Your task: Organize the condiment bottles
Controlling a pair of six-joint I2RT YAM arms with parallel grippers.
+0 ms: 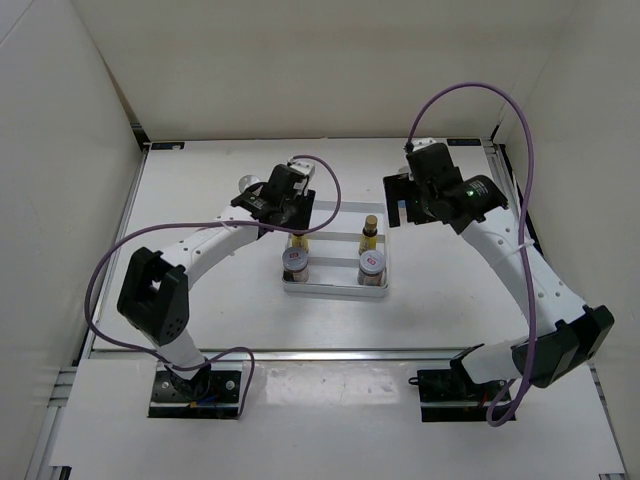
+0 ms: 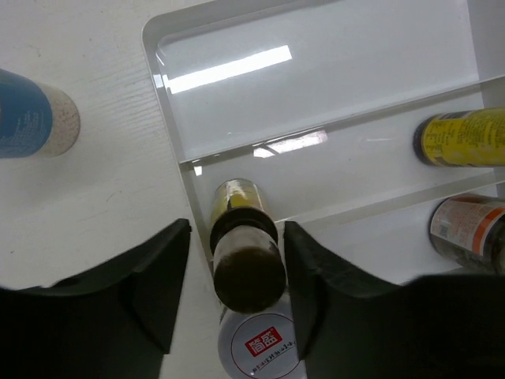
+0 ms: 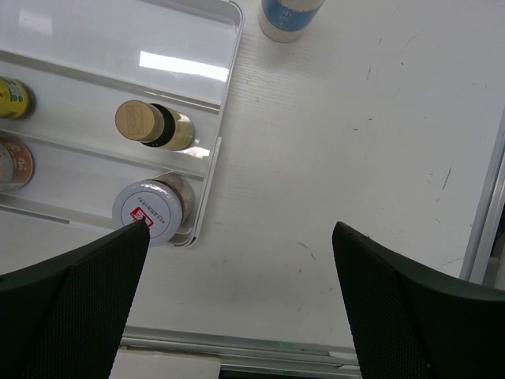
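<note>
My right gripper moves outward and down onto the other white bottle (image 3: 287,16) next, since its open fingers hang over bare table short of that bottle.
The white tray (image 1: 335,290) holds two yellow tan-capped bottles (image 1: 370,232) in its middle row and two silver-lidded jars (image 1: 371,266) in its near row. My left gripper (image 2: 237,237) is open, its fingers either side of the left yellow bottle (image 2: 246,260), with a gap on the left. The left jar (image 2: 260,347) stands just below it. One white blue-labelled bottle (image 2: 31,114) stands on the table left of the tray (image 2: 158,47). My right gripper (image 3: 241,229) is open wide and empty over bare table right of the tray (image 3: 229,47). The other white bottle (image 3: 286,16) stands beyond it.
The tray's far row holds nothing. White walls enclose the table on three sides. A metal rail (image 3: 481,221) runs along the right edge. Purple cables loop over both arms.
</note>
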